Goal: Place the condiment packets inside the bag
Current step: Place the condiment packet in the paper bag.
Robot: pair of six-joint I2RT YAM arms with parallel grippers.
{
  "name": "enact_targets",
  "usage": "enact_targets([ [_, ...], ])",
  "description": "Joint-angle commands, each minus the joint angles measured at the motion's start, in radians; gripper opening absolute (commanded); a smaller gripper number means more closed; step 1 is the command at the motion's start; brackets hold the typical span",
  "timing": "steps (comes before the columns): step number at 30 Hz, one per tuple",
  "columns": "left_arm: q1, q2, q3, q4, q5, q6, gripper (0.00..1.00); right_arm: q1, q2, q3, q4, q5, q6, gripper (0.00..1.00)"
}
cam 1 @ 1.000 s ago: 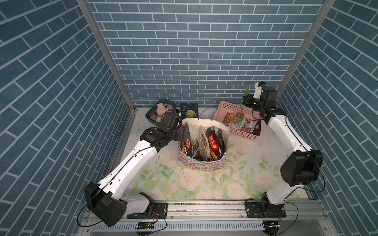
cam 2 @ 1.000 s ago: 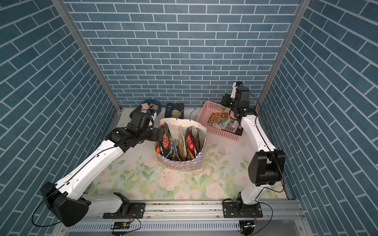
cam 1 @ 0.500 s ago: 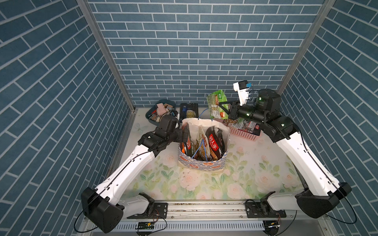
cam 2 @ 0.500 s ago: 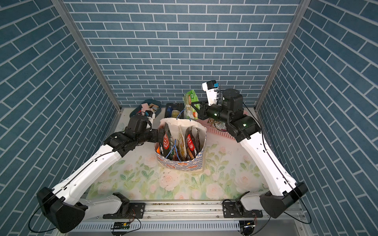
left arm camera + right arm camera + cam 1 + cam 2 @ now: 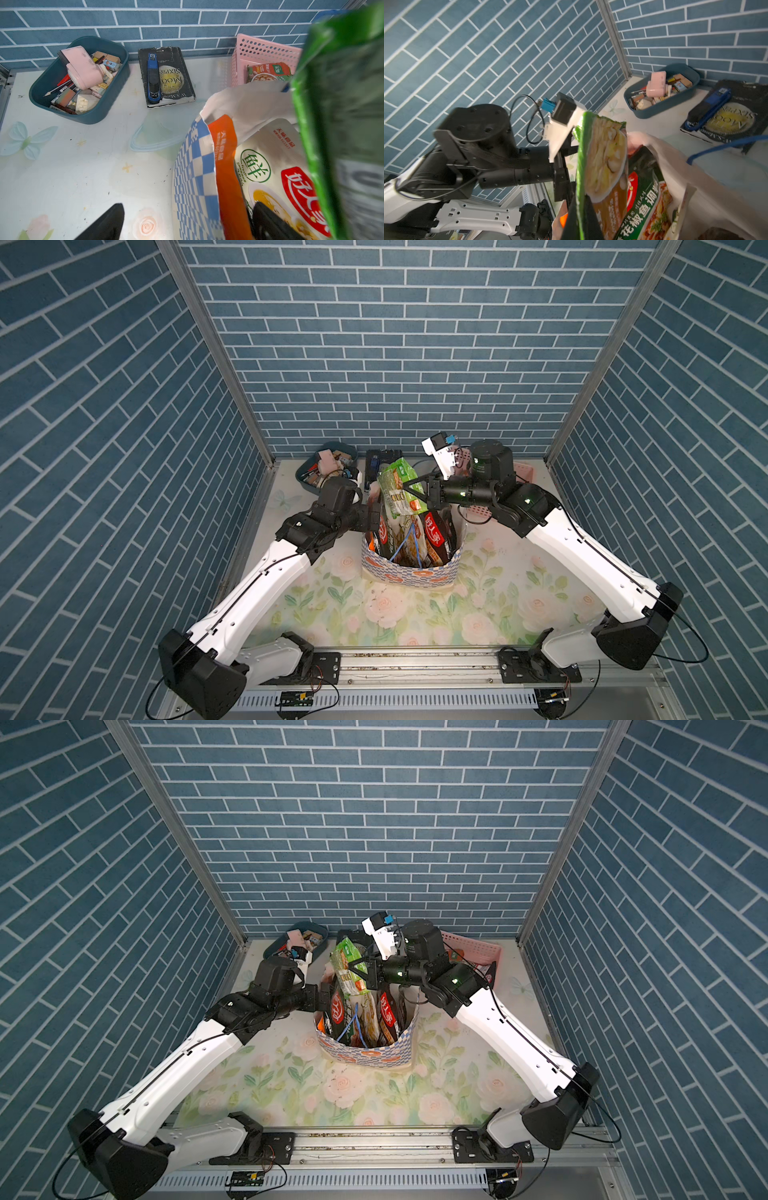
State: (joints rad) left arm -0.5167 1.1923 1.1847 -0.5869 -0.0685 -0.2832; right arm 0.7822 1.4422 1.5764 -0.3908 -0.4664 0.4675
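The bag's opening is below the robot's right gripper, so that gripper needs to go down toward the gap among the upright packets and release the green packet (image 5: pixel 397 489) there.
The bag (image 5: pixel 411 572) (image 5: pixel 365 1054) stands mid-table with several black and red condiment packets (image 5: pixel 432 531) (image 5: pixel 386 1013) upright inside it. My right gripper (image 5: pixel 409 489) (image 5: pixel 358 969) (image 5: pixel 583 220) is shut on a green packet (image 5: pixel 397 489) (image 5: pixel 347 969) (image 5: pixel 602 155), which hangs upright over the bag's mouth. My left gripper (image 5: pixel 374 514) (image 5: pixel 188 205) is open and straddles the bag's checkered left wall (image 5: pixel 193 176), one finger outside and one inside against a white and red packet (image 5: pixel 270 166). Another packet (image 5: pixel 268 72) lies in the pink basket (image 5: pixel 259 52).
The pink basket (image 5: pixel 478 944) sits at the back right behind my right arm. A dark blue tub (image 5: pixel 305 477) (image 5: pixel 93 116) of oddments stands at the back left. Beside it lies a black book (image 5: pixel 382 456) (image 5: pixel 168 76) with a blue tool on it.
My right arm has swung from the pink basket across to above the bag, carrying the green packet. My left arm has stayed at the bag's left wall.
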Motion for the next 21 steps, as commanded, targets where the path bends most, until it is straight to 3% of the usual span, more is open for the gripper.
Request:
enact_targets([
  [1,0.008,-0.001,-0.013,0.004,0.001,-0.001,1.00,0.005,-0.027,-0.026,-0.036,0.033,0.040,0.00],
  [7,0.010,0.001,-0.011,0.005,0.001,0.000,1.00,0.013,0.018,-0.021,-0.146,-0.044,0.066,0.00],
  [9,0.010,0.002,-0.011,0.006,0.002,0.001,1.00,0.014,0.036,-0.005,-0.185,-0.007,0.074,0.00],
  [13,0.010,0.002,-0.010,0.009,0.006,0.001,1.00,0.013,0.095,0.039,-0.202,0.060,0.111,0.12],
  [16,0.010,0.006,-0.005,0.006,0.006,0.001,1.00,0.014,0.154,0.053,-0.167,0.065,0.151,0.13],
  [21,0.009,0.009,0.000,-0.002,0.003,0.002,1.00,0.014,0.217,0.122,-0.134,0.058,0.164,0.30],
])
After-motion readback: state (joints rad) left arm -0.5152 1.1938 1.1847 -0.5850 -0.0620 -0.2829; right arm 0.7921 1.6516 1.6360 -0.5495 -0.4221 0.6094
